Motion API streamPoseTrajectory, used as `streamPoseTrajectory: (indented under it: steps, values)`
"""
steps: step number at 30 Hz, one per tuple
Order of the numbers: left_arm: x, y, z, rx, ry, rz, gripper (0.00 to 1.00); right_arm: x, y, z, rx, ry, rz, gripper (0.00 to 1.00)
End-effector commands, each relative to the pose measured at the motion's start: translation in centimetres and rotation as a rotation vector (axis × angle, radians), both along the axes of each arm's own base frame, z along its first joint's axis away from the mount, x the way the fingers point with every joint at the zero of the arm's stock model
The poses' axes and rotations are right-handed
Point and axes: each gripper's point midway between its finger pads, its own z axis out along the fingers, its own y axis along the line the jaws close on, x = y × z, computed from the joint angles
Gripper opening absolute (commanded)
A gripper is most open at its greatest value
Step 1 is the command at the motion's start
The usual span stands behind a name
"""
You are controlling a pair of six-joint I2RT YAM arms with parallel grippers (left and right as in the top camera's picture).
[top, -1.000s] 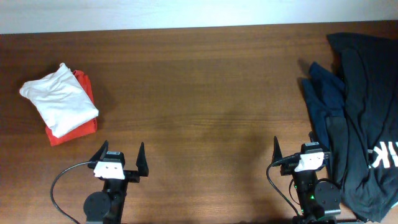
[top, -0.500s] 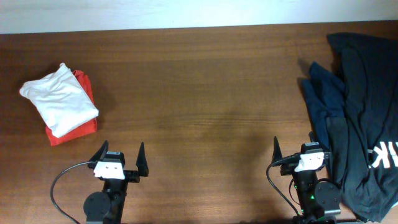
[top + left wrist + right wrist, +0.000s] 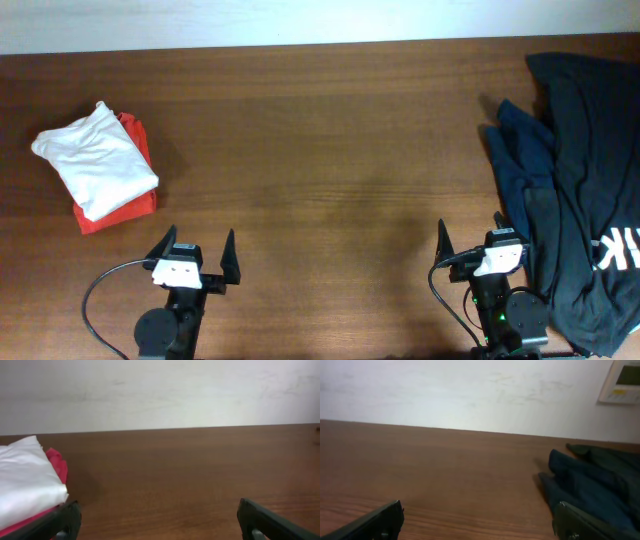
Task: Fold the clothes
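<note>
The dark heap's edge fold [image 3: 530, 205] [image 3: 587, 502] is below my right gripper, to its right in the overhead view. I will move there next and tilt the level fingers down.
A folded white garment [image 3: 95, 157] lies on a folded red one [image 3: 135, 178] at the table's left; both show in the left wrist view, white [image 3: 25, 482] over red [image 3: 57, 464]. A heap of unfolded dark clothes lies at the right: a black shirt [image 3: 590, 170] and a dark blue garment [image 3: 522, 150], the blue one also in the right wrist view [image 3: 590, 485]. My left gripper [image 3: 194, 255] is open and empty at the front left. My right gripper [image 3: 480, 247] is open and empty at the front right, its right finger beside the dark heap.
The brown wooden table [image 3: 330, 150] stretches between the two piles. A white wall [image 3: 160, 390] stands behind the far edge. A wall control panel [image 3: 622, 380] shows at the upper right of the right wrist view.
</note>
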Motion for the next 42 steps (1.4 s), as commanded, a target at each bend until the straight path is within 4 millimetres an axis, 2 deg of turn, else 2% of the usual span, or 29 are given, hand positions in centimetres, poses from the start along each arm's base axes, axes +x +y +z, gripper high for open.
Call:
streamPoseTrajectory:
  steps: [1,5,9,13,16,18,19,20,23,26,29,33,37,40,42]
  values:
    - [-0.3,-0.2,0.5,-0.048,0.03,-0.013,0.99,-0.1,0.2,-0.1,0.071,0.026,0.011,0.99]
    - [-0.3,-0.2,2.7,-0.044,0.12,-0.01,0.99,-0.5,-0.7,1.1,0.061,0.122,-0.044,0.99]
    - [1.4,-0.3,4.8,-0.038,0.246,-0.007,0.99,0.0,-0.6,3.3,0.058,0.247,-0.049,0.99]
    - [3.3,-0.4,5.1,-0.03,0.417,-0.003,0.99,1.1,-0.6,3.8,0.052,0.481,-0.061,0.99]
    - [4.3,-0.5,4.8,-0.025,0.521,-0.001,0.99,2.5,0.1,4.1,0.058,0.615,-0.03,0.99]
    - [4.6,-0.5,4.5,-0.023,0.563,0.0,0.99,3.4,-0.9,4.0,0.034,0.648,-0.087,0.99]
    - [4.8,-0.5,4.2,-0.023,0.575,0.001,0.99,3.5,-3.5,3.0,0.065,0.683,-0.27,0.99]
    - [4.7,-0.5,3.9,-0.022,0.587,0.001,0.99,2.6,-6.0,1.6,0.132,0.736,-0.451,0.99]
    - [4.6,-0.5,3.8,-0.022,0.593,0.001,0.99,-0.2,-9.6,-2.7,0.272,0.922,-0.702,0.98]
    - [4.6,-0.5,3.8,-0.022,0.593,0.001,0.99,-0.9,-12.6,-5.6,0.341,1.014,-0.843,0.99]
    - [4.6,-0.5,3.8,-0.022,0.593,0.001,0.99,0.6,-15.1,-8.1,0.384,1.027,-0.91,0.97]
    - [4.6,-0.5,3.8,-0.022,0.593,0.001,0.99,2.9,-17.0,-11.7,0.398,1.033,-0.941,0.87]
    - [4.6,-0.5,3.8,-0.022,0.593,0.001,0.99,3.8,-18.4,-13.4,0.371,1.015,-0.984,0.82]
    - [4.6,-0.5,3.8,-0.022,0.593,0.001,0.99,4.3,-18.7,-13.2,0.364,0.993,-0.987,0.63]
    - [4.6,-0.5,3.8,-0.022,0.593,0.001,0.99,4.2,-18.7,-13.3,0.363,0.995,-0.987,0.4]
